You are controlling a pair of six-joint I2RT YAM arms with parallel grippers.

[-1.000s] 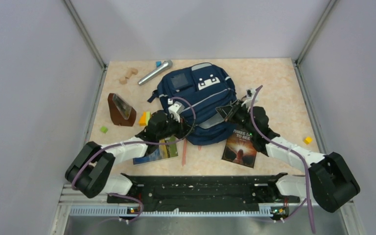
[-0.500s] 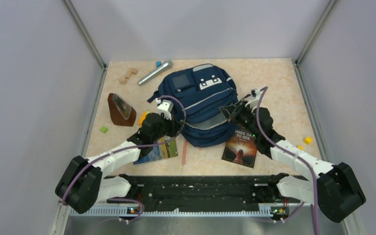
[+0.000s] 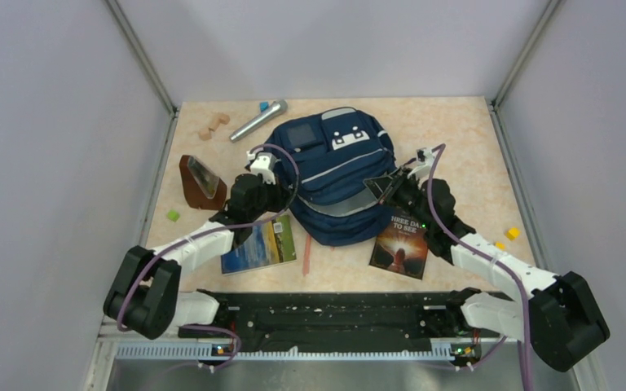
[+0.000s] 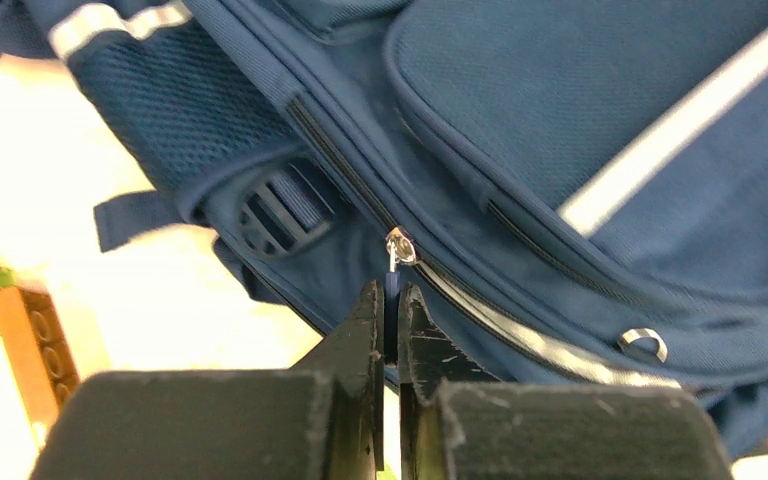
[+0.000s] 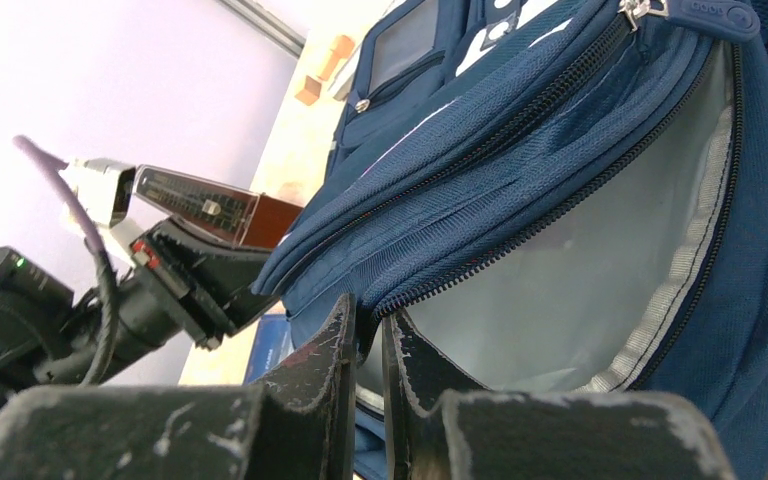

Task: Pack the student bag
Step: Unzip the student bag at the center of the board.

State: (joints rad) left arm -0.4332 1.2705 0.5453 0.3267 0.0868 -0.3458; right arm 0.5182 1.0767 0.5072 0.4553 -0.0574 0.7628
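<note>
My left gripper draws the blue pull outward along the bag's side (image 3: 283, 176) (image 4: 345, 172) next, then releases the pull, since the zipper is still closed beyond the metal slider.
The student bag (image 3: 334, 159), navy blue with grey stripes, lies flat in the middle of the table. My left gripper (image 3: 274, 198) is at the bag's left side. In the left wrist view it (image 4: 390, 312) is shut on the blue zipper pull (image 4: 391, 285), just below the metal slider (image 4: 400, 247). My right gripper (image 3: 377, 186) is at the bag's right side. In the right wrist view it (image 5: 368, 335) is shut on the bag's opening edge (image 5: 400, 300). That edge is lifted, and the light grey lining (image 5: 580, 270) shows inside.
A landscape book (image 3: 261, 244) and a red pencil (image 3: 305, 254) lie near the left arm. A dark book (image 3: 401, 243) lies under the right arm. A silver microphone (image 3: 257, 120), wooden blocks (image 3: 213, 125), a brown wedge (image 3: 200, 181) and small cubes (image 3: 173, 215) lie around.
My left gripper has travelled left and away along the bag's side with the zipper pull, uncovering the landscape book. The right gripper shifted slightly to the right early on, then held still.
</note>
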